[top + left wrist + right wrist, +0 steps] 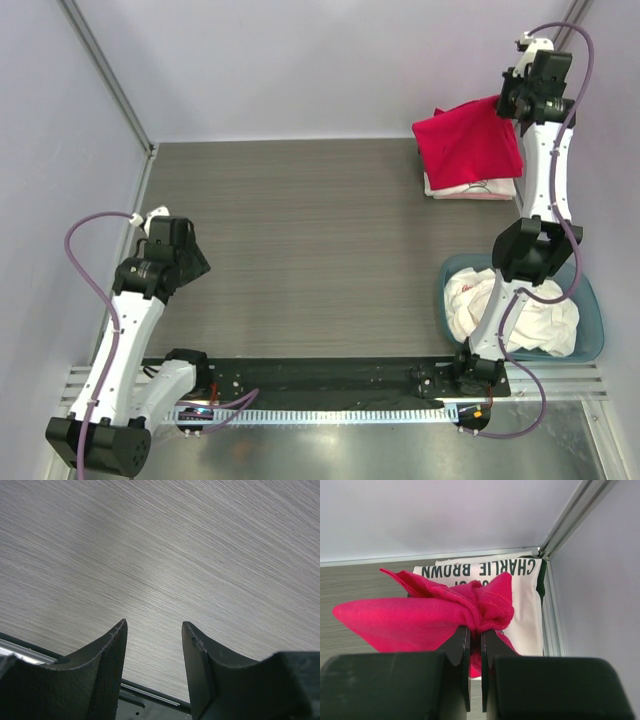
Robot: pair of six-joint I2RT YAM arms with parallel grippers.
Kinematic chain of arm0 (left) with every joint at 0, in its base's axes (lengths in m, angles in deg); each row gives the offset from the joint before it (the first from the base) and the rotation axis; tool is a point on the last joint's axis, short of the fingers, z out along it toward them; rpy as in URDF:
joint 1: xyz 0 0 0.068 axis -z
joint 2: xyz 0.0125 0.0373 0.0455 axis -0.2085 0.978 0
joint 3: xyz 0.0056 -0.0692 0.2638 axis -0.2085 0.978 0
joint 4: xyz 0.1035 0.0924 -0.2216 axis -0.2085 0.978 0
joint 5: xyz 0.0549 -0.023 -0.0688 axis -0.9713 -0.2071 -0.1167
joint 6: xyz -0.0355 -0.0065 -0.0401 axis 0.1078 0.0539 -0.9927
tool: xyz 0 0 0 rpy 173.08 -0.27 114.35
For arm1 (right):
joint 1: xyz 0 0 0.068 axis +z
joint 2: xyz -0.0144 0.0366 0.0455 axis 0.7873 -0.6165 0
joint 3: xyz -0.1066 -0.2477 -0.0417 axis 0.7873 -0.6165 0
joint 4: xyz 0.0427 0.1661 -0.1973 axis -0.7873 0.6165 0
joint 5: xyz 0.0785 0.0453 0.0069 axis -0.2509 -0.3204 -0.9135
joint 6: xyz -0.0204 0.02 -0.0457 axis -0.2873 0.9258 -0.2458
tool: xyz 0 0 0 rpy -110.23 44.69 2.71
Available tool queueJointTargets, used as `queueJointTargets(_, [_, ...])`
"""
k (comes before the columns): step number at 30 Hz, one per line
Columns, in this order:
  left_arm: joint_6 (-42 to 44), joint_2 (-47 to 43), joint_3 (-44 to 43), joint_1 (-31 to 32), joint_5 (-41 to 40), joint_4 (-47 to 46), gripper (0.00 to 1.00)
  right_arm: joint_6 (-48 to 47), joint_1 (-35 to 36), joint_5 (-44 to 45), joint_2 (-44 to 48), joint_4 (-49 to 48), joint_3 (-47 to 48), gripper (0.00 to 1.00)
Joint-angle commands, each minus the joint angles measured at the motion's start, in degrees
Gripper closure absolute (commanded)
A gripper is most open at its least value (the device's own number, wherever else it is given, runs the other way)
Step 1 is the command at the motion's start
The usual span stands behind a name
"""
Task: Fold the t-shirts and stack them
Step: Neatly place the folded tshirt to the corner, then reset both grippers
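Observation:
The right gripper moves down toward the corner post over that print (506, 571) and opens next, as the cream shirt's print lies bare past the red shirt's lifted edge.
The crimson red t-shirt (466, 146) hangs from my right gripper above the cream Charlie Brown t-shirt (468, 188) at the table's far right corner. My right gripper (512, 100) is shut on a bunched edge of the red shirt (420, 615) at its far right side, holding the shirt up; the cream shirt's print (485, 569) shows behind it. White t-shirts (510, 315) lie crumpled in the tub. My left gripper (195, 262) is open and empty over bare table at the left; its fingers (107, 655) show only tabletop between them.
The blue-grey plastic tub (590, 320) stands at the near right beside the right arm's base. A black rail (320, 375) runs along the near edge. Walls close the back and both sides, with a metal post (575, 510) in the corner.

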Motion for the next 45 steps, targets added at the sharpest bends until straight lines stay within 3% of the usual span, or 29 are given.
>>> queueJointTargets(1, [0.0,0.4,-0.2,0.0,-1.2,-1.9,0.51,0.0,-0.3,-0.5,-1.9,-4.6,4.2,0.99])
queueJointTargets(12, [-0.4,2.0,-0.5,-0.1,-1.9,-1.4,0.52,0.9,-1.2,2.8,-4.6,-7.5,2.0,0.99])
queueJointTargets(26, [-1.0,3.0,-0.6,0.0,-3.0,-0.8,0.52,11.8,-4.7,7.3,-11.8,-12.5,3.1,0.99])
queueJointTargets(27, [-1.0,3.0,-0.7,0.1,-3.0,-0.7,0.52,12.1,-4.7,8.6,-12.1,-12.8,3.1,0.93])
queueJointTargets(29, [-1.1,3.2,-0.7,0.1,-3.1,-0.8,0.52,12.8,-4.8,10.1,-13.0,-13.5,4.0,0.68])
queueJointTargets(30, [-1.1,3.2,-0.7,0.1,-3.1,-0.8,0.52,13.0,-4.7,10.8,-14.0,-13.5,4.6,0.29])
queueJointTargets(31, [-1.1,3.3,-0.7,0.2,-3.1,-0.6,0.52,14.2,-4.7,12.9,-14.4,-13.6,5.8,0.14])
queueJointTargets(32, [-1.1,3.2,-0.7,0.1,-3.0,-0.7,0.52,14.7,-4.7,14.1,-14.6,-13.6,6.1,0.05])
queueJointTargets(33, [-1.1,3.3,-0.7,0.1,-3.0,-0.7,0.52,15.0,-4.7,14.7,-14.3,-13.5,6.3,0.0])
queueJointTargets(40, [-1.0,2.3,-0.6,0.2,-3.0,-0.8,0.52,19.7,-4.8,18.2,-7.7,-14.4,6.7,0.0])
queueJointTargets(45, [-0.8,1.4,-0.4,0.1,-2.5,-1.2,0.51,24.8,-4.7,13.9,2.3,-14.9,0.7,0.0])
